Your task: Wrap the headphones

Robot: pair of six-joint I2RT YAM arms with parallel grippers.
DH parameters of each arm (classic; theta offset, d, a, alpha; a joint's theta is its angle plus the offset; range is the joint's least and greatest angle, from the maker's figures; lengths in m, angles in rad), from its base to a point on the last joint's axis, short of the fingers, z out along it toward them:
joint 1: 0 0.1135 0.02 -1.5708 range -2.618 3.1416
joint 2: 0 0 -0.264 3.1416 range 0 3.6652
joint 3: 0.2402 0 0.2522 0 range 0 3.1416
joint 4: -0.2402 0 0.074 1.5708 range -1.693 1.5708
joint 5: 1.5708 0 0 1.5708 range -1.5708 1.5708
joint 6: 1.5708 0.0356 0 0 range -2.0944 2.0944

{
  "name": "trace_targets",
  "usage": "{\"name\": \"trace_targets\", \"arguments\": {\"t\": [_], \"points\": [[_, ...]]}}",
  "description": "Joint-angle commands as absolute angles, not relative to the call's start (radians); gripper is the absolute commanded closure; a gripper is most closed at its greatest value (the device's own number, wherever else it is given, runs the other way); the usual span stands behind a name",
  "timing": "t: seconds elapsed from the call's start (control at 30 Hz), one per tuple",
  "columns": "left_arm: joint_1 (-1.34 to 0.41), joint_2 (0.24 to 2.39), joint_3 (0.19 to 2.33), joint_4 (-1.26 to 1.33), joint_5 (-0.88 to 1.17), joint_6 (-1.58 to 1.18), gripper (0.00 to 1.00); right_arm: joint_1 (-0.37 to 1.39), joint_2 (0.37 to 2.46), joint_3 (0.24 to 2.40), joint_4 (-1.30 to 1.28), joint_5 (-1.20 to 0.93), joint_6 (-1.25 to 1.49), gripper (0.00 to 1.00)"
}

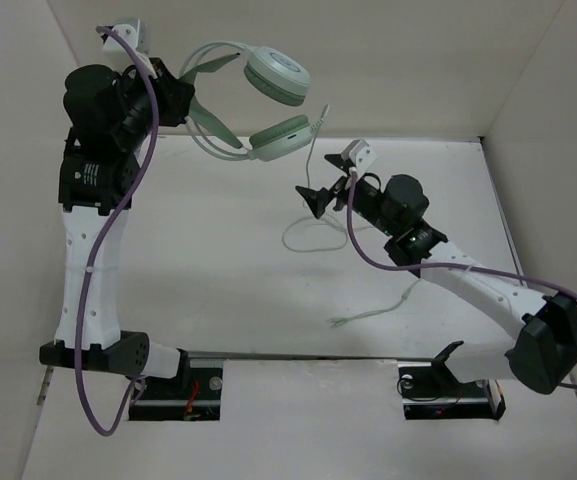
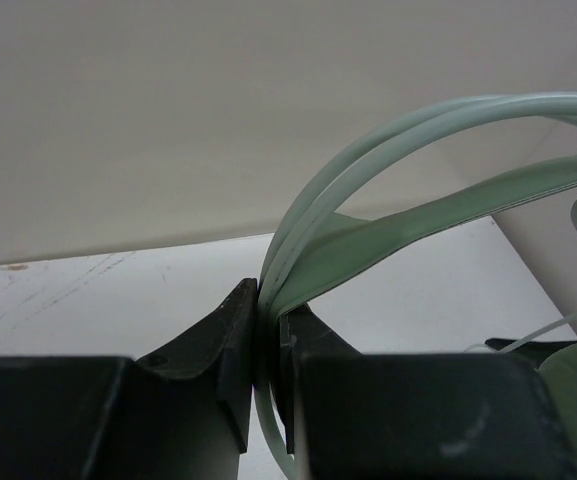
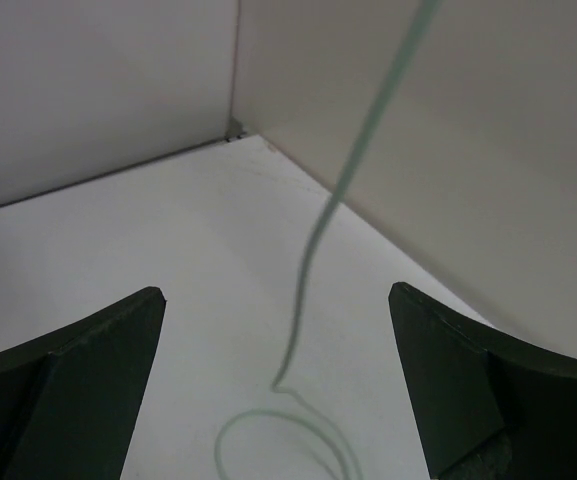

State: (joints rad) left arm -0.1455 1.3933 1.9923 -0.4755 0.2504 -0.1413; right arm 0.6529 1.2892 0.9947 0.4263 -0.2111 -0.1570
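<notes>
The headphones' hanging cable is left of my right gripper in the top view, so next that gripper needs to slide its spread fingers that way around it and close.
The pale mint-green headphones hang in the air at the back left, held by the headband. My left gripper is shut on the headband; the band passes between its two fingers in the left wrist view. Both round earcups hang to the right of that gripper. The thin pale cable drops from the lower earcup to the table and loops there. My right gripper is open and empty, right beside the hanging cable. In the right wrist view the cable runs between the spread fingers without touching them.
The cable's free end trails across the white table toward the front. White walls enclose the table at the back and sides. Thick purple robot cables run along both arms.
</notes>
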Motion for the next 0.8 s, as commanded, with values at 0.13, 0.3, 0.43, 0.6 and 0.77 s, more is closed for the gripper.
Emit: {"name": "trace_targets", "arguments": {"t": [0.13, 0.3, 0.43, 0.6, 0.77], "points": [[-0.100, 1.338, 2.063, -0.410, 0.324, -0.256, 1.00, 0.656, 1.394, 1.143, 0.692, -0.130, -0.167, 0.00], [-0.091, 1.339, 2.085, -0.410, 0.354, -0.307, 1.00, 0.662, 1.521, 1.251, 0.730, -0.130, -0.137, 0.00], [-0.067, 1.347, 2.114, -0.403, 0.394, -0.350, 1.00, 0.662, 1.629, 1.313, 0.765, -0.123, -0.085, 0.00], [-0.012, 1.362, 2.174, -0.391, 0.439, -0.428, 1.00, 0.660, 1.724, 1.335, 0.775, -0.144, 0.066, 0.00], [0.045, 1.362, 2.189, -0.367, 0.462, -0.500, 1.00, 0.748, 1.715, 1.252, 0.787, -0.201, 0.092, 0.12]]}}
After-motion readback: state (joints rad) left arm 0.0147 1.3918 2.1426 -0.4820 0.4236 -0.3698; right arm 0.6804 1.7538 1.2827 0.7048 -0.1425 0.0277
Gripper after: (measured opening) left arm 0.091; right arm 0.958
